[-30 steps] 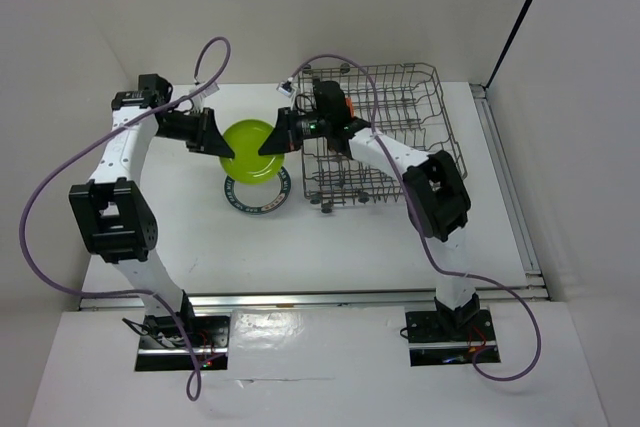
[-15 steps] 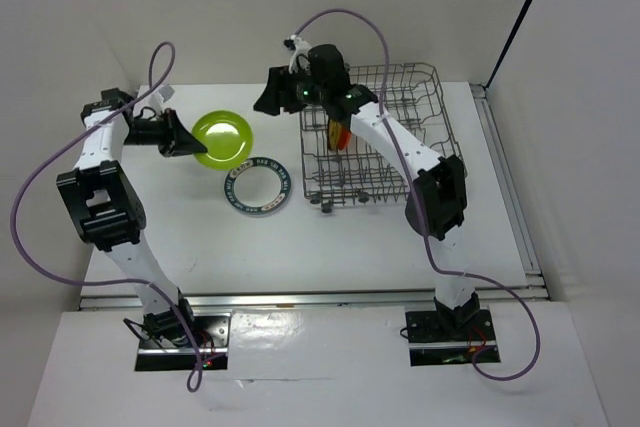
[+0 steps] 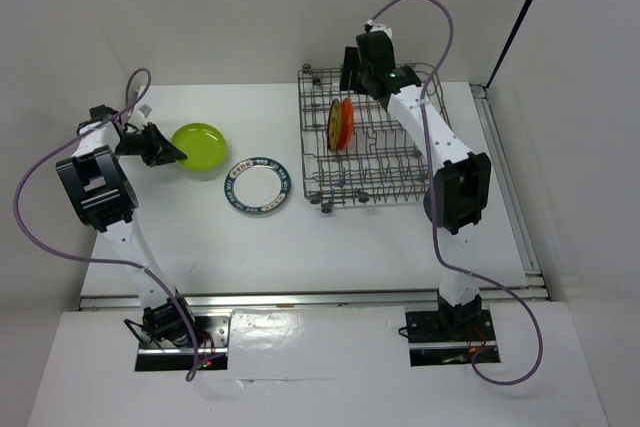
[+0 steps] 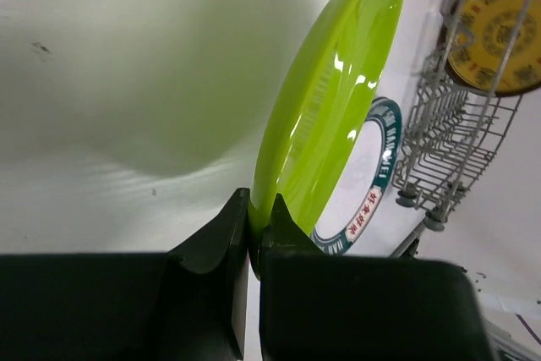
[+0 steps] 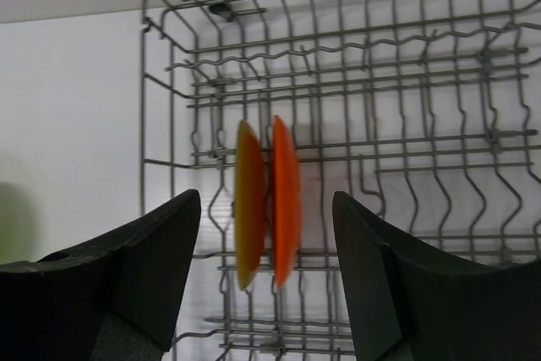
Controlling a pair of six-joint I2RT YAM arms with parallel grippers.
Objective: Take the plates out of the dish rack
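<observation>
The clear tabletop (image 3: pixel 213 173) (image 4: pixel 272 65) beside the blue-rimmed plate is below the tilted lime green plate, so I need to lower the lime green plate onto it with my left gripper next and let go of the lime green plate's rim.
My left gripper (image 3: pixel 165 150) (image 4: pixel 254 230) is shut on the rim of the lime green plate (image 3: pixel 200 144) (image 4: pixel 330 99), which it holds tilted over the left of the table. A white plate with a dark blue patterned rim (image 3: pixel 257 185) (image 4: pixel 372 175) lies flat on the table. The grey wire dish rack (image 3: pixel 400 147) (image 5: pixel 380 107) stands at the right. In it an amber-yellow plate (image 3: pixel 334 125) (image 5: pixel 247 209) and an orange plate (image 3: pixel 346 121) (image 5: pixel 285 200) stand upright side by side. My right gripper (image 3: pixel 352 67) (image 5: pixel 265 205) hovers open above the rack's far left side, both plates showing between its fingers.
White walls close in the table on the left, back and right. The right arm's purple cable arcs above the rack's far end. The rack's wheels (image 3: pixel 326 206) rest on the table near the blue-rimmed plate.
My right gripper has let go of the green plate, opened and swung back over the rack's far side. The left arm has carried the green plate leftward.
</observation>
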